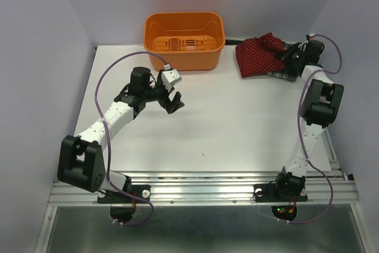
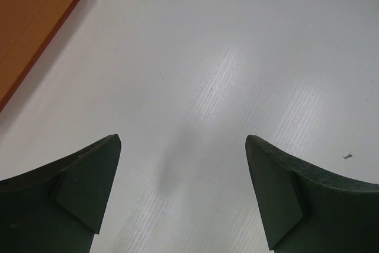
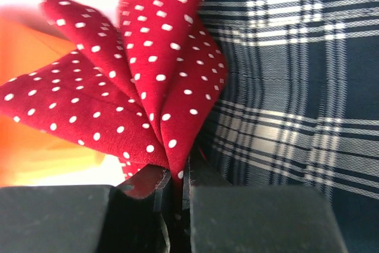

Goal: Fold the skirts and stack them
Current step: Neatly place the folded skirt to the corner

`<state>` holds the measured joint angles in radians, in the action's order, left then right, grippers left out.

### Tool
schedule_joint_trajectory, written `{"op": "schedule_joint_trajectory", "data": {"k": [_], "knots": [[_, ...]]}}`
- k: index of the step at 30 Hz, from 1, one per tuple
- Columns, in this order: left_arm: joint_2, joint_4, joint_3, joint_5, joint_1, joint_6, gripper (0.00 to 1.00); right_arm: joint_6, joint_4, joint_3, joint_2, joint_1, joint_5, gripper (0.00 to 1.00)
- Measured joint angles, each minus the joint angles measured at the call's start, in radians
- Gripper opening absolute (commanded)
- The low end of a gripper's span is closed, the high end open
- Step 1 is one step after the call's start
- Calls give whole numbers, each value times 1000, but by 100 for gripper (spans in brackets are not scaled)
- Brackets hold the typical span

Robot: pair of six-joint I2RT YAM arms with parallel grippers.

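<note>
The red skirt spills past toward the bin. My right gripper should shift to the right in the top view next and pull it across the plaid skirt (image 1: 288, 73) (image 3: 285, 90).
The dark red skirt with white dots (image 1: 259, 55) lies bunched at the table's far right corner, on top of the plaid skirt (image 1: 283, 75), whose edge shows beneath it. My right gripper (image 1: 291, 57) is shut on a fold of the red skirt (image 3: 155, 81); the cloth rises from between its fingers, with the plaid skirt (image 3: 296, 87) right behind. My left gripper (image 1: 173, 102) is open and empty, hovering over bare table left of centre; its fingers (image 2: 89, 188) frame only white tabletop.
An orange plastic bin (image 1: 183, 38) stands at the back centre of the table, its corner also in the left wrist view (image 2: 29, 22). Walls close in on the left, back and right. The white table (image 1: 225, 128) has a metal rail along its near edge.
</note>
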<state>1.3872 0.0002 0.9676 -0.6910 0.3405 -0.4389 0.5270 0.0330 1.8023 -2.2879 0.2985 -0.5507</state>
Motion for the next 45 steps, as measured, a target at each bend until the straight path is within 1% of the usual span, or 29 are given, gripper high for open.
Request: {"op": "schedule_joint_trajectory", "data": {"k": [4,8,13,18,22,29,38,41,42,43,45], "knots": [[-5,-5,-3,0,0,0,99,138,134,-66,5,13,-10,1],[-10,-11,-5,1,0,-1,99,235,239,-151,18,44,6,1],[-10,-23,-6,1,0,-1,99,340,354,-238,32,90,24,1],[-10,-32,-6,4,0,-2,99,433,455,-310,69,107,27,1],[-11,-39,-11,8,0,-2,99,500,523,-330,97,113,42,1],[-11,-43,-11,11,0,-1,99,555,611,-359,125,149,58,1],[-11,-46,-11,13,0,1,99,534,648,-470,134,183,65,1],[-11,-49,-11,14,0,3,99,523,641,-489,134,187,65,12],[-11,-51,-11,14,0,3,99,518,634,-491,134,187,65,36],[-11,-51,-11,15,0,3,99,511,628,-491,134,187,66,44],[-11,-53,-11,15,0,3,99,497,616,-491,134,187,65,52]]}}
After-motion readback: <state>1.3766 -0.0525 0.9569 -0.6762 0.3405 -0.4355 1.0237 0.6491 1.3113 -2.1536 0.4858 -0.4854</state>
